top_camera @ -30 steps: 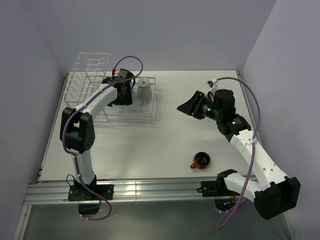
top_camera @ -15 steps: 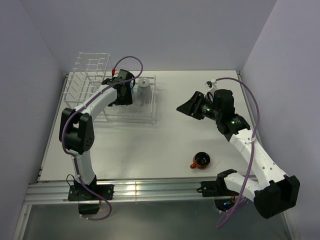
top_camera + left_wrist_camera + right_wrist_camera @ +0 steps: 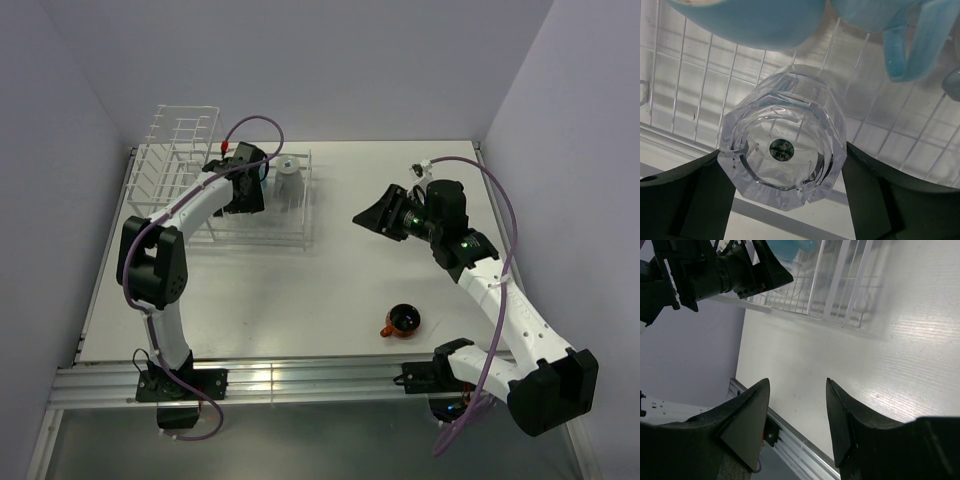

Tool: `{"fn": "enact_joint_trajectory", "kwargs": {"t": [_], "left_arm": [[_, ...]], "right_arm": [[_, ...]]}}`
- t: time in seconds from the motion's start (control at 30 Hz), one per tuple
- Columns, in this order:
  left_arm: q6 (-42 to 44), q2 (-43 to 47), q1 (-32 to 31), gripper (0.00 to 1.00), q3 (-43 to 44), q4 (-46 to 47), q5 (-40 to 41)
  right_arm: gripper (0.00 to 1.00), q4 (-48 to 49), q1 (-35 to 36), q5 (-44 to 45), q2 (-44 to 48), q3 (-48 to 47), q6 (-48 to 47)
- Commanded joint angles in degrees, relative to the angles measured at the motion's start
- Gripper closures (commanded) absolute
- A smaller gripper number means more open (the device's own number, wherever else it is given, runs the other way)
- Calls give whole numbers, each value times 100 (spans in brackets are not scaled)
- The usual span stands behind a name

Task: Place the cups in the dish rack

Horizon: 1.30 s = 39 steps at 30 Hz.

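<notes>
My right gripper needs to draw back and lower open over the orange-red cup's rim [image 3: 390,319] beside the handle, since the cup stands below and back from it.
My left gripper [image 3: 245,195] reaches into the low tray of the white wire dish rack [image 3: 180,140]. In the left wrist view a clear glass tumbler [image 3: 782,150] stands bottom-up on the rack wires [image 3: 690,100], with both fingers [image 3: 685,200] against its sides. Two light blue mugs [image 3: 750,15] [image 3: 905,40] sit just beyond it. A pale grey mug [image 3: 288,172] stands upturned in the rack. The orange-red cup [image 3: 404,321] sits on the table near the front edge. My right gripper [image 3: 368,213] [image 3: 798,382] hovers open and empty over the table.
The rack's upright grid stands at the back left against the wall. A metal rail [image 3: 300,380] runs along the near table edge by the arm bases. In the right wrist view, the rack's corner [image 3: 840,285] and the left arm [image 3: 715,275] show ahead.
The right gripper has drifted very slightly to the left. The left arm stays at the rack around the tumbler.
</notes>
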<state>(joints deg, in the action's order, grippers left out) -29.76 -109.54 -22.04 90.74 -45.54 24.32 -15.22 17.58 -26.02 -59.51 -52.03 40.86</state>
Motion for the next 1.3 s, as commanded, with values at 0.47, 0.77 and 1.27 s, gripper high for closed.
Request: {"fn": "enact_joint_trajectory", "kwargs": {"t": [0.47, 0.77, 1.27], "left_arm": [[-215, 380, -98, 14, 128, -280, 425], [-285, 556, -283, 1, 181, -333, 618], [-408, 986, -1355, 1, 699, -737, 1259]], "right_arm": [[43, 99, -9, -61, -88, -123, -184], [43, -191, -1, 237, -17, -237, -316], [44, -1114, 333, 1678, 649, -168, -474]]}}
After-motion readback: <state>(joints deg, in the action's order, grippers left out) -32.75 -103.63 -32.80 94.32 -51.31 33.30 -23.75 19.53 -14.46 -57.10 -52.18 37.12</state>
